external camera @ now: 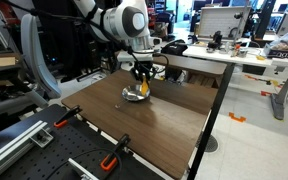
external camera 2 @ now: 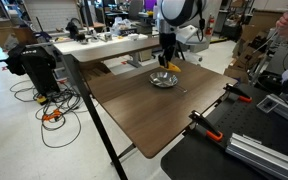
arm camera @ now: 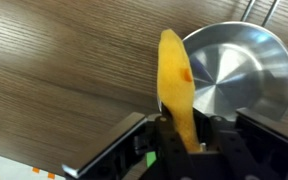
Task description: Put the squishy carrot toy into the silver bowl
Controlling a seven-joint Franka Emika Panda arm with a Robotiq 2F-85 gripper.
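Observation:
The carrot hangs off to one side, so next I should move my gripper to the right in the wrist view, over the bowl's middle.
My gripper is shut on the squishy carrot toy, whose yellow-orange body sticks out from between the fingers; its green top is mostly hidden. The silver bowl lies on the wooden table just beyond the carrot, partly under its tip. In both exterior views the gripper hangs a little above the bowl, with the carrot held over the bowl's edge.
The brown wooden table has black metal legs. Orange-handled clamps sit on its near edge. Desks with clutter and cables stand around it.

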